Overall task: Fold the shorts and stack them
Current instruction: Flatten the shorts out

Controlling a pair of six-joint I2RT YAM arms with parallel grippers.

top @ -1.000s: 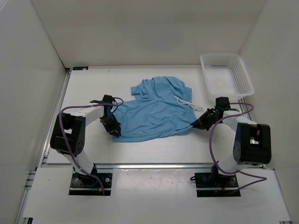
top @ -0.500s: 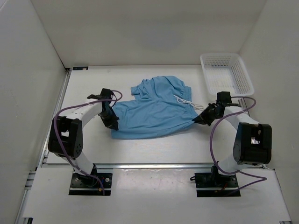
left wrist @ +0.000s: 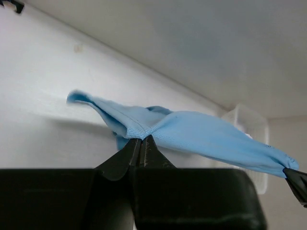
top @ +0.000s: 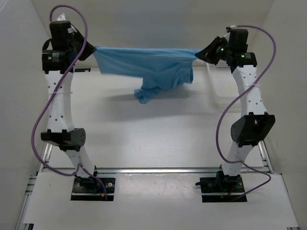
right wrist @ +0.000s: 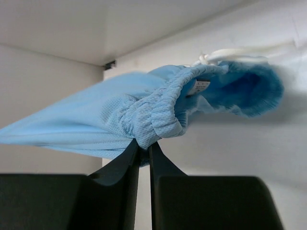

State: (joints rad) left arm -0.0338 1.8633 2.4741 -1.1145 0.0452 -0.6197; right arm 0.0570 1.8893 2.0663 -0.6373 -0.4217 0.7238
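My left gripper holds the hem corner above and in front of the bare near tabletop, which has room for the shorts [top: 146,64]. It should next lower the corner backward and let it go there.
The light blue shorts [top: 146,64] hang stretched in the air between both raised arms, high above the table, with a loose part drooping below the middle. My left gripper [top: 92,49] is shut on a hemmed corner of the shorts [left wrist: 144,125]. My right gripper [top: 197,54] is shut on the gathered elastic waistband [right wrist: 158,120]. The white drawstring [right wrist: 230,52] shows behind the waistband in the right wrist view.
A white mesh basket [top: 223,84] stands at the back right of the table, partly behind the right arm, and shows faintly in the left wrist view [left wrist: 249,124]. White walls enclose the table on three sides.
Both arms have risen from low over the table to full height. The shorts, flat on the table before, are lifted and stretched between the two grippers.
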